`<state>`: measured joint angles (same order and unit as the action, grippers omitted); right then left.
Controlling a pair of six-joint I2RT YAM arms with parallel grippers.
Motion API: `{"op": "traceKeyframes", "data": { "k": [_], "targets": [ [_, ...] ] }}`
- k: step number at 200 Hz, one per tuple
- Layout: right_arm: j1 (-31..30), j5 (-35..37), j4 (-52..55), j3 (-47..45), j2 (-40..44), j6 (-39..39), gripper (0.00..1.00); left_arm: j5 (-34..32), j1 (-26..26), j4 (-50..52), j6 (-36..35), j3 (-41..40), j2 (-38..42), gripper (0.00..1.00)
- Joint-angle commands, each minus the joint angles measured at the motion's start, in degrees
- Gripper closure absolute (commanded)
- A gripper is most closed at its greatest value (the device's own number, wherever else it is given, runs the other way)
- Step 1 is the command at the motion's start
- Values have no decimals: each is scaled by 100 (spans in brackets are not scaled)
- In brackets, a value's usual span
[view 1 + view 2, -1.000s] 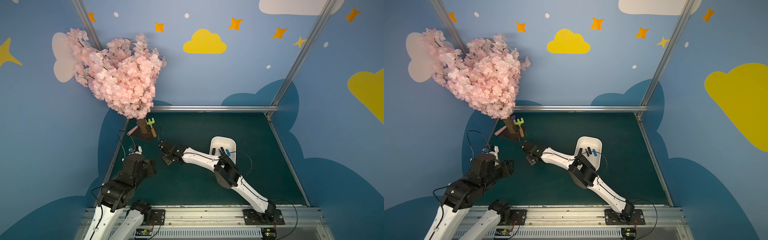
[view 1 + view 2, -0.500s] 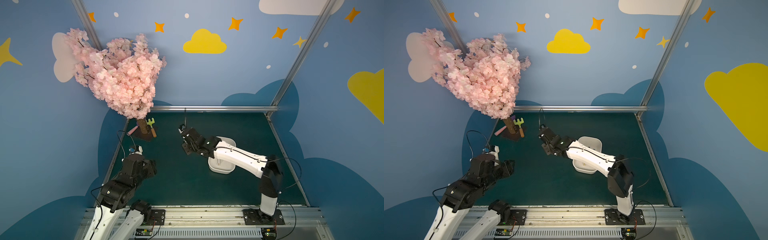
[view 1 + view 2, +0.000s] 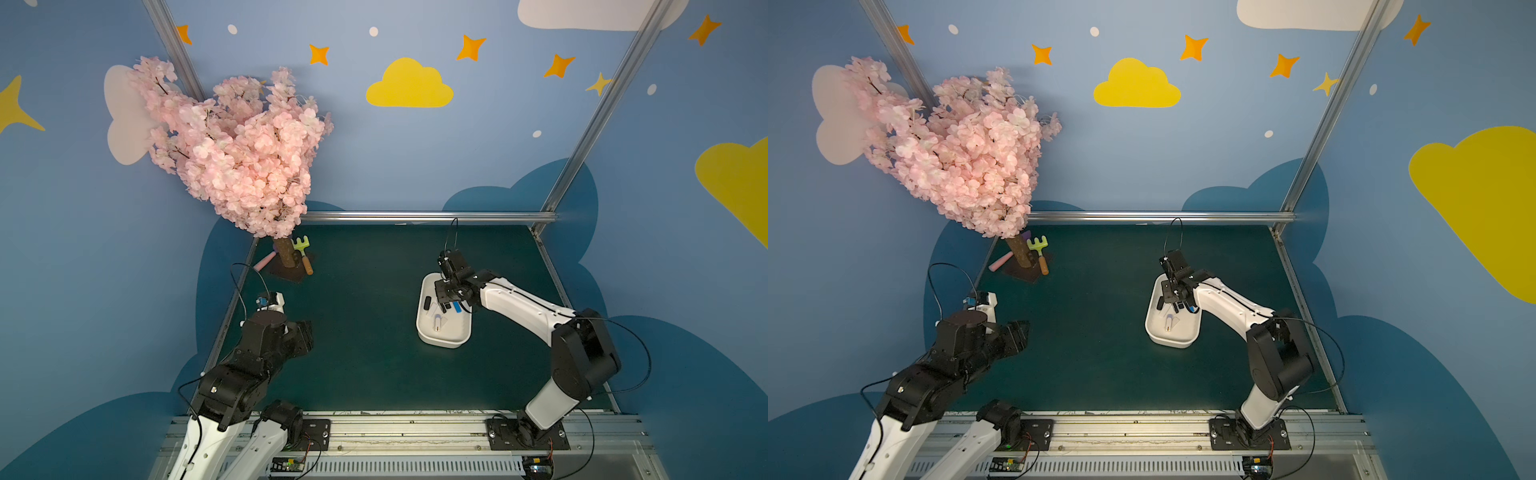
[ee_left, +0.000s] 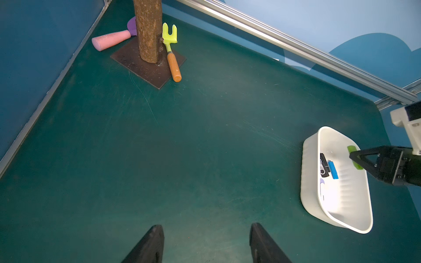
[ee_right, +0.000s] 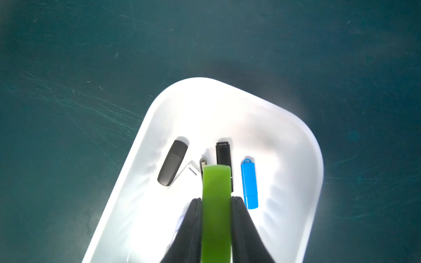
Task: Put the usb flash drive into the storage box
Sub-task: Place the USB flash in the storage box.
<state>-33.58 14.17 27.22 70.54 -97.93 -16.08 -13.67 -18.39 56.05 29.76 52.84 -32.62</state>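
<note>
The box's bare bottom lies below and outward beyond the sticks, so my right gripper next needs to lower outward there and release the green usb flash drive (image 5: 216, 205).
The green usb flash drive (image 5: 216, 205) is pinched lengthwise in my right gripper (image 5: 216, 199), which is shut on it. It hangs over the white storage box (image 5: 227, 102), apart from the box floor. In the left wrist view the green usb flash drive (image 4: 352, 150) pokes out of the black fingers above the storage box (image 4: 307, 182). Both top views show the right gripper (image 3: 446, 301) (image 3: 1177, 301) above the far end of the storage box (image 3: 440, 343) (image 3: 1167, 340), right of centre. My left gripper (image 4: 206, 227) stands open and empty over bare mat at the front left (image 3: 305, 332).
Inside the box lie a blue stick (image 5: 249, 184), a black stick (image 5: 223, 152), a dark grey stick (image 5: 172, 162) and a small white piece (image 5: 191, 169). A blossom tree's trunk (image 3: 286, 253), a toy rake (image 3: 303, 255) and a pink toy (image 3: 264, 262) sit at the back left.
My right arm has swung from the mat's left-middle across to the right, and its gripper now hangs over the storage box. The left arm has stayed put.
</note>
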Motion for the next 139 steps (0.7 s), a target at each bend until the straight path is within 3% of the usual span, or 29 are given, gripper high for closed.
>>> {"op": "traceKeyframes", "data": {
  "k": [1,37,77,139],
  "targets": [
    [75,-587,289,637,-582,14,85,33,-11,-73,-71,-54,2,36],
    [62,-717,310,976,-1158,-152,85,-4,-17,-61,-50,-63,43,36],
    [98,-606,209,979,-1258,-195,84,-22,-61,-51,-47,-59,21,36],
    [238,-742,147,1052,-1544,-211,76,-66,-112,-33,-23,-63,14,36]
  ]
}}
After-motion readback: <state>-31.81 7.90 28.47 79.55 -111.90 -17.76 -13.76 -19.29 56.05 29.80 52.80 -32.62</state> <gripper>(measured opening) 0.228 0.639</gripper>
